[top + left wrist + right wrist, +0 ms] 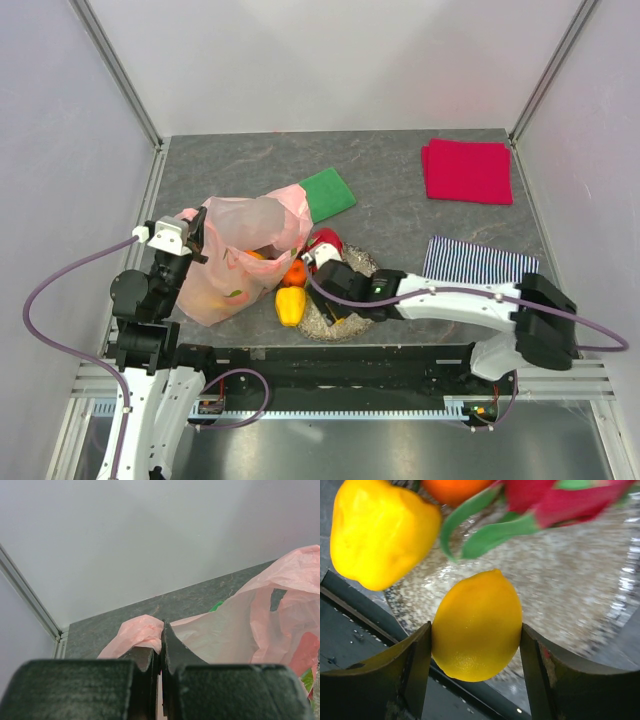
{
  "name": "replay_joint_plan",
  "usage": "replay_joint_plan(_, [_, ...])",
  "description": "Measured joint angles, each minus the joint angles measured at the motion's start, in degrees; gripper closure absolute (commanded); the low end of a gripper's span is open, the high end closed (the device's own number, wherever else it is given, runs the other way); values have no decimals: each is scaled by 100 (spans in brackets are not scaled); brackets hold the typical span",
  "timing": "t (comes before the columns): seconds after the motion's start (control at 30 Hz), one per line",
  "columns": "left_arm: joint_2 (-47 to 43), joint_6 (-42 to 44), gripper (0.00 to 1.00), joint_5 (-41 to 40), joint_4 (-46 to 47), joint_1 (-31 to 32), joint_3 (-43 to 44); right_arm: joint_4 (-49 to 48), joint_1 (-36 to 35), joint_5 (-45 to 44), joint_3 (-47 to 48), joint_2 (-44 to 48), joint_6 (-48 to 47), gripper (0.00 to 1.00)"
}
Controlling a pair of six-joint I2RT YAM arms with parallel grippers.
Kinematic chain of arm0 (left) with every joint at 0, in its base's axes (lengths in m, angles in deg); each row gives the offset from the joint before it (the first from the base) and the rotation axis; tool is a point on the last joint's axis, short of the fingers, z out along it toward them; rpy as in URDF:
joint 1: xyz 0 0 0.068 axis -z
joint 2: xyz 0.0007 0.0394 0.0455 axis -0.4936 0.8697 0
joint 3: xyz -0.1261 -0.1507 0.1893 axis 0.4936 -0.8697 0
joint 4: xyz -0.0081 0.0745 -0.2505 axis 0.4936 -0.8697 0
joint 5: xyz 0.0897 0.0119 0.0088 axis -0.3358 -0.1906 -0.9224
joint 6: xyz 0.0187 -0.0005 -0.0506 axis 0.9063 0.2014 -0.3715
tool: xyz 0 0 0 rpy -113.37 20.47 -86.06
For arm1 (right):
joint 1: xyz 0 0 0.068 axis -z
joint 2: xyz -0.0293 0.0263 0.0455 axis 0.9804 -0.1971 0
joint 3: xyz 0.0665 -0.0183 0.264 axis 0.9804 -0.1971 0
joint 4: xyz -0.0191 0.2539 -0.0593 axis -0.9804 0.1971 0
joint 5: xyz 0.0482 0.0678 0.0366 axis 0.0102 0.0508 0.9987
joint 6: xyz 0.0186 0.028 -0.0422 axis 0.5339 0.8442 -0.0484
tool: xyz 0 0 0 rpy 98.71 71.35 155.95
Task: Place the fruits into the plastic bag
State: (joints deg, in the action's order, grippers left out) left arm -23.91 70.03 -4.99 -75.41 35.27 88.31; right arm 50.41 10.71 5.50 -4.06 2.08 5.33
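I should next lift my right gripper off the plate point(362, 262) and move it outward toward the bag. Then I should lower the lemon into the bag's opening, because my left gripper holds the bag open.
The pale pink plastic bag point(245, 245) stands open at the left of the table, with a few fruits showing through it. My left gripper point(197, 237) is shut on the bag's left edge and holds it up; the left wrist view shows the film point(240, 635) pinched between the fingers point(175, 650). My right gripper point(476, 645) is shut on a yellow lemon point(477, 625) over the near rim of the speckled plate point(570, 590). A yellow pepper point(290, 305), an orange point(295, 272) and a red dragon fruit point(325, 243) lie by the plate point(362, 262).
A flat green cloth point(328, 193) lies behind the bag. A red folded cloth point(467, 170) lies at the back right. A striped cloth point(480, 262) lies right of the plate. The black front rail runs just below the plate.
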Motion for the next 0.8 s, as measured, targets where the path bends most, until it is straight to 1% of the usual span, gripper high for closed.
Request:
replay_joint_plan(0.13, [9, 0, 98, 2, 0, 0, 0, 507, 136, -675, 4, 927, -35, 51])
replay_joint_plan(0.27, [13, 0, 99, 4, 0, 0, 0, 643, 352, -1182, 197, 1582, -284, 52])
replay_joint_plan(0.37, [13, -2, 99, 4, 0, 0, 0, 173, 378, -1248, 411, 1904, -662, 53])
replay_joint_plan(0.47, [35, -2, 98, 20, 0, 0, 0, -748, 378, -883, 638, 2079, -1123, 54])
replay_joint_plan(0.57, [74, -2, 98, 33, 2, 0, 0, -1541, 380, -229, 1145, 1843, -1510, 55])
replay_joint_plan(0.67, [94, -2, 99, 33, 2, 0, 0, -2203, 380, 431, 1856, 1235, -1779, 55])
replay_joint_plan(0.8, [94, -2, 98, 35, 2, 0, 0, -2514, 378, 1056, 2728, 190, -1982, 56])
